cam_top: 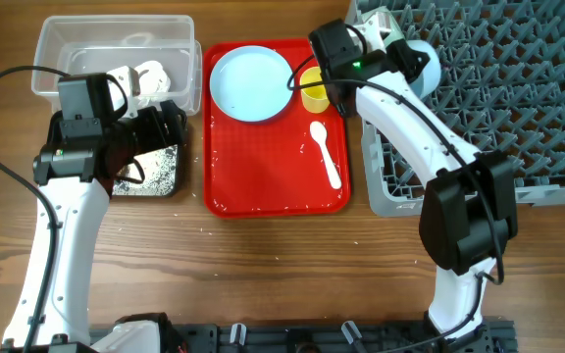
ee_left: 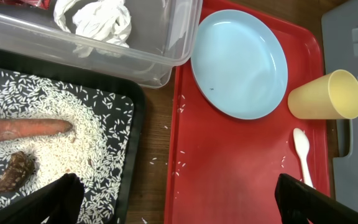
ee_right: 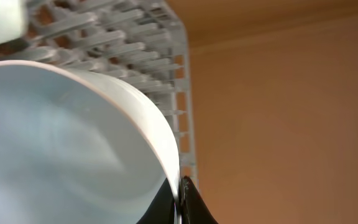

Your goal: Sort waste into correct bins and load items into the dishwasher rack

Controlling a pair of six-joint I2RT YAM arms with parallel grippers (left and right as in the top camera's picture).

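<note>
My right gripper comes down toward the rack's wires beside the pale bowl next and releases the light-blue bowl's rim there. The pale bowl already fills the rack's corner.
My right gripper [ee_right: 180, 199] is shut on the rim of the light-blue bowl [ee_right: 61, 143], holding it over the left edge of the grey dishwasher rack [cam_top: 498, 88]. From overhead the bowl [cam_top: 428, 69] sits beside a pale green object in the rack [cam_top: 390, 25]. My left gripper [ee_left: 182, 205] hangs open and empty between the black bin [ee_left: 123, 124] and the red tray [ee_left: 229, 168]. The black bin holds a carrot piece [ee_left: 23, 129], a brown scrap [ee_left: 16, 171] and rice [ee_left: 73, 106]. The clear tub [ee_left: 166, 56] holds a white tissue [ee_left: 95, 18] and a red wrapper [ee_left: 27, 2].
On the red tray [cam_top: 273, 186] are the light-blue plate [cam_top: 251, 83], the yellow cup [cam_top: 314, 90] standing upright and the white spoon [cam_top: 327, 157]. Stray rice grains dot the tray and the wood beside it. The rack's near wall [cam_top: 390, 186] borders the tray's right side.
</note>
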